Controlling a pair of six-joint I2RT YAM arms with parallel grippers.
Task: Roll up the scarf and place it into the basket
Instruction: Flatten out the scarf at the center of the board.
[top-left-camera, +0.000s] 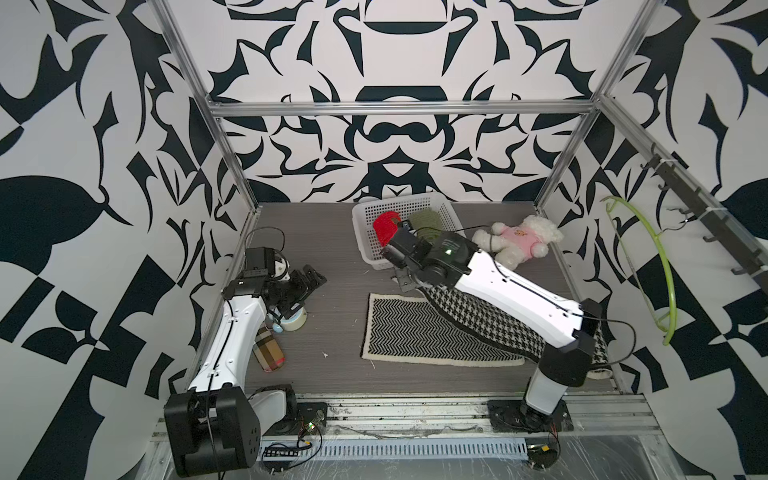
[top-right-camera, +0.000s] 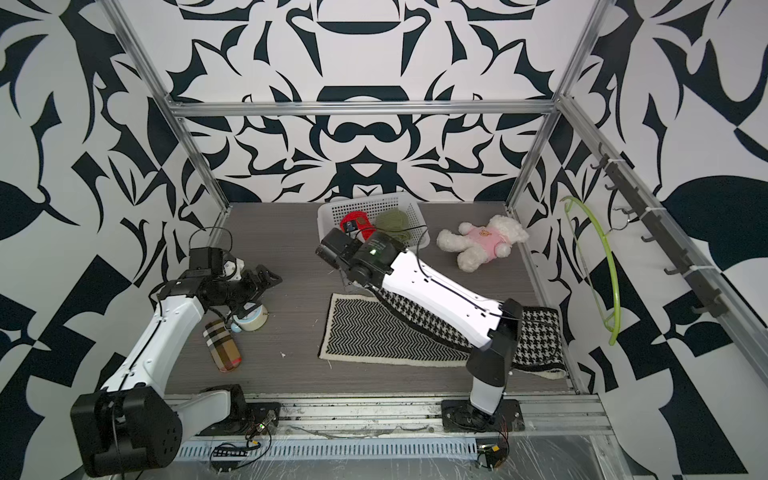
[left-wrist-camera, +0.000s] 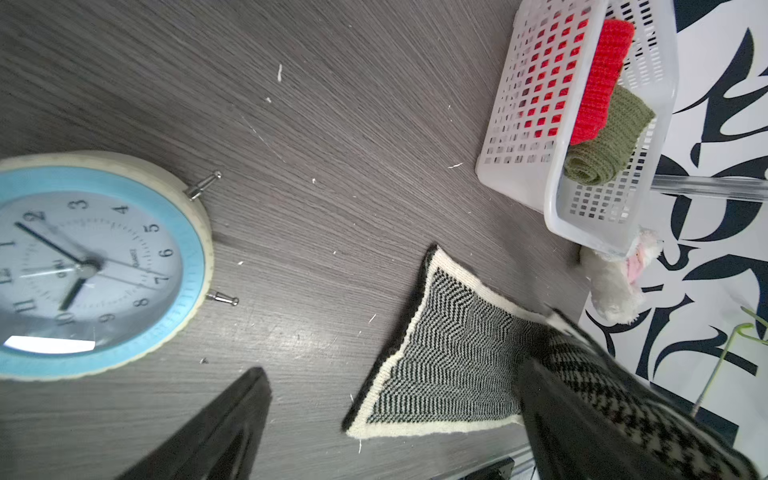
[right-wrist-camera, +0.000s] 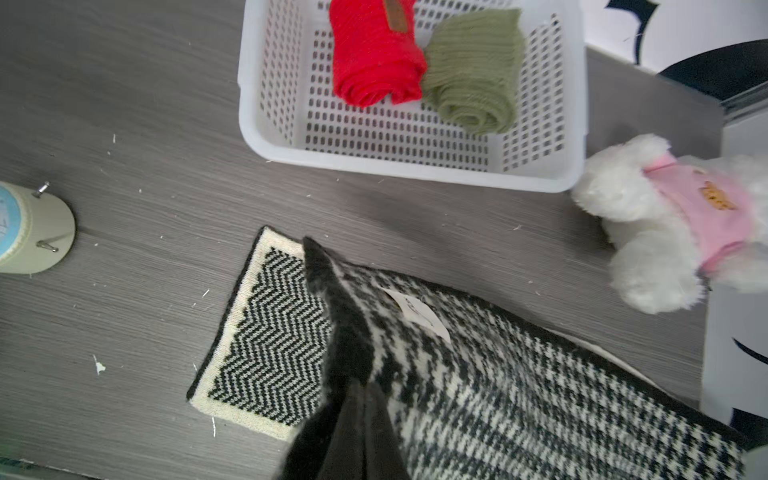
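My right gripper comes down and back over the herringbone part's bare end (right-wrist-camera: 257, 344) next, then releases the black edge, since the houndstooth layer (right-wrist-camera: 519, 374) lies slanted across it.
The black-and-white scarf (top-left-camera: 415, 328) (top-right-camera: 374, 332) lies on the table's right half, herringbone face up, with a houndstooth layer folded back over it. My right gripper (right-wrist-camera: 360, 390) (top-left-camera: 401, 283) is shut on the black edge of that houndstooth layer (right-wrist-camera: 519, 374), holding it raised off the herringbone part (right-wrist-camera: 270, 332). The white basket (top-left-camera: 361, 216) (top-right-camera: 324, 216) (right-wrist-camera: 249, 124) stands just behind, holding a red roll (right-wrist-camera: 374, 62) and a green roll (right-wrist-camera: 473, 75). My left gripper (top-left-camera: 309, 282) (left-wrist-camera: 392, 370) hovers open at the left, clear of the scarf (left-wrist-camera: 453, 357).
A plush bear (top-left-camera: 519, 241) (right-wrist-camera: 665, 220) lies right of the basket, a small gap away from its corner. A blue-rimmed alarm clock (left-wrist-camera: 95, 266) (top-left-camera: 293, 324) and a plaid case (top-left-camera: 268, 349) sit under the left arm. A green hanger (top-left-camera: 660, 266) hangs on the right wall.
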